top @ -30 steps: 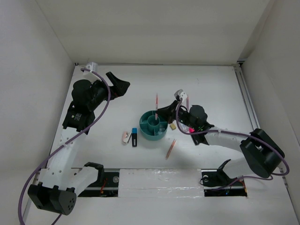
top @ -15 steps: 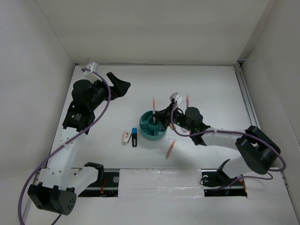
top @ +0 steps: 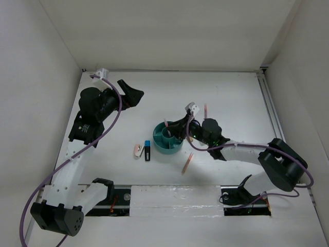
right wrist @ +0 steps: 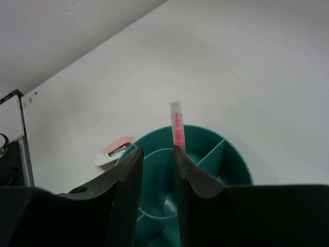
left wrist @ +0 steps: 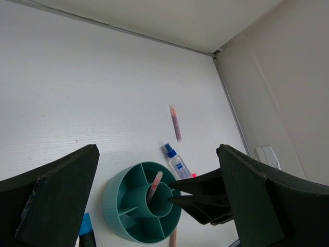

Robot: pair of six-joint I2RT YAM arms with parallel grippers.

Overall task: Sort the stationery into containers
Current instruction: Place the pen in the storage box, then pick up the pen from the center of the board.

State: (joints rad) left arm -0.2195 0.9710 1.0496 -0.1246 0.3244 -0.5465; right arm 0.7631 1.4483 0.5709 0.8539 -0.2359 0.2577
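My right gripper should rise off the cup next, swing away from my base past the clear bottle, then lower to the back pen.
The round teal organizer [top: 160, 145] sits mid-table. One pinkish pen [top: 166, 125] stands tilted in its central cup, also in the left wrist view [left wrist: 154, 185] and the right wrist view [right wrist: 176, 123]. My right gripper [top: 173, 128] hovers over the cup, jaws open, its right finger beside the pen. My left gripper [top: 131, 95] is wide open and empty, high at the back left. A second pen [top: 205, 109] lies behind, a third [top: 187, 163] in front. The blue-capped marker [top: 147, 150] and the white-pink piece [top: 138, 150] lie left of the organizer. The tan eraser [top: 189, 139] lies to its right.
The clear blue-capped bottle [left wrist: 176, 162] and a pink marker cap [left wrist: 194, 175] lie right of the organizer, under my right arm. White walls close the table at the back and sides. A rail runs along the right edge [top: 268, 103].
My right gripper moved left over the organizer and lowered the pen into the central cup. Its jaws now stand apart from the pen. The left arm has not moved.
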